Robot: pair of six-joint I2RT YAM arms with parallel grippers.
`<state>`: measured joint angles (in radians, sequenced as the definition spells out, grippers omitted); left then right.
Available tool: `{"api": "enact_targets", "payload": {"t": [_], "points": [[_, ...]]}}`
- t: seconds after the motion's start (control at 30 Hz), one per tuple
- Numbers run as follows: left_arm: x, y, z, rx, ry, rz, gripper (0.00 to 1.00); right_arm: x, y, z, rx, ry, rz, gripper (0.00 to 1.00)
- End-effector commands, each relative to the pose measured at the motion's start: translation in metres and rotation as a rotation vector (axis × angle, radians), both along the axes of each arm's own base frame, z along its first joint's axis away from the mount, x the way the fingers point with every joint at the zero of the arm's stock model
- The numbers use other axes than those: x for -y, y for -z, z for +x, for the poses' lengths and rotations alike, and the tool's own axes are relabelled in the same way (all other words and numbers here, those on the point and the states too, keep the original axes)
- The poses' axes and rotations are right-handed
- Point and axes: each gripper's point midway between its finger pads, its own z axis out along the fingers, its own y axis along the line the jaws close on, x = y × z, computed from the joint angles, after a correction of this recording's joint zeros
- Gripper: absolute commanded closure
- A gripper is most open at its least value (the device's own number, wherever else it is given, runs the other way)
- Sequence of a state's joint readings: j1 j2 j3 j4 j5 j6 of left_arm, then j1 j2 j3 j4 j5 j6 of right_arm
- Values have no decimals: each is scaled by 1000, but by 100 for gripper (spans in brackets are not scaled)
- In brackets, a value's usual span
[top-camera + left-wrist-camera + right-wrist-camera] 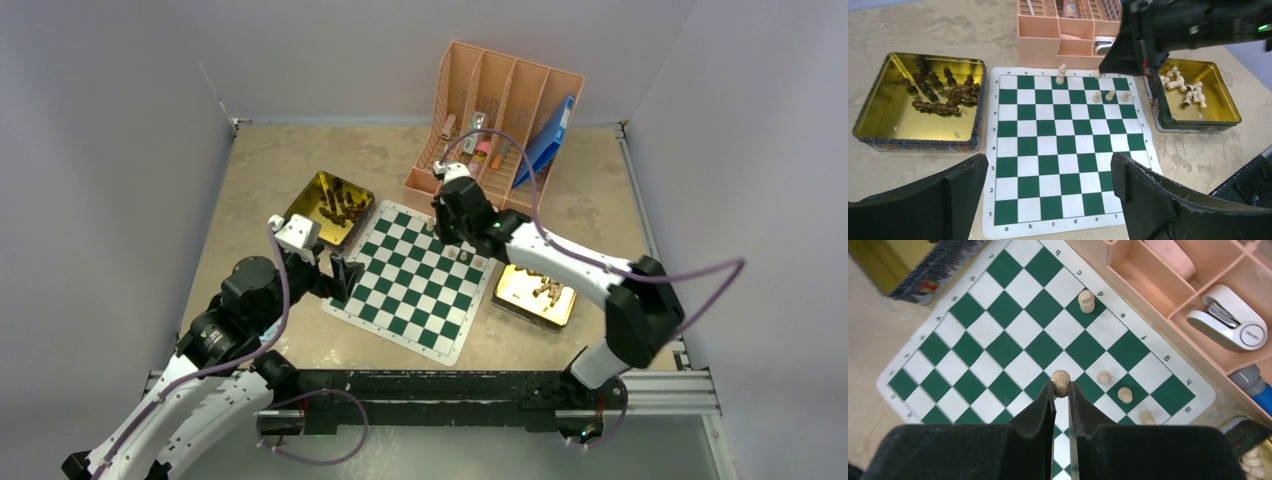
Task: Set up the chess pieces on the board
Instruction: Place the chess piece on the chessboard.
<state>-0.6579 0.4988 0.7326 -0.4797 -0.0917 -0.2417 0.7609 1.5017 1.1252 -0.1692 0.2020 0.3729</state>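
Note:
I should next move my right gripper down and release the tan pawn on the empty green square (437, 247) (1085, 350). The square is below my right gripper, beside the row of standing pawns.
The green-and-white board (415, 285) lies mid-table. My right gripper (1061, 386) is shut on a tan pawn (1061, 379) and holds it over the board's far rows; from above the gripper is at the board's far edge (452, 232). Three tan pawns (1124, 394) and one taller tan piece (1087, 301) stand on the far rows. My left gripper (1048, 185) is open and empty over the board's near-left edge (338, 275). Dark pieces (943, 92) lie in the left gold tin (878, 105). Tan pieces (1185, 87) lie in the right gold tin (1220, 117).
A pink desk organizer (500, 110) stands just behind the board's far edge, holding a white stapler (1233, 322) and a blue folder (548, 135). The gold tins flank the board on the left (312, 195) and right (520, 295). White walls enclose the table.

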Motion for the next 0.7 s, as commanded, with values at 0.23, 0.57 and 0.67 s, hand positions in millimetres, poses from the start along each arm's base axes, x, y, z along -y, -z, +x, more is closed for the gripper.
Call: {"api": "enact_targets", "payload": {"t": [0.23,0.57,0.67], "points": [[-18,-13,4,81,-72,25,7,-13,55,24,-134,20,-182,100],[-19,-11,4,71,-75,33,8,-15,88,26,-200,13,-253,97],[-19,-11,4,71,-76,32,8,-15,87,29,-192,23,-251,97]]}}
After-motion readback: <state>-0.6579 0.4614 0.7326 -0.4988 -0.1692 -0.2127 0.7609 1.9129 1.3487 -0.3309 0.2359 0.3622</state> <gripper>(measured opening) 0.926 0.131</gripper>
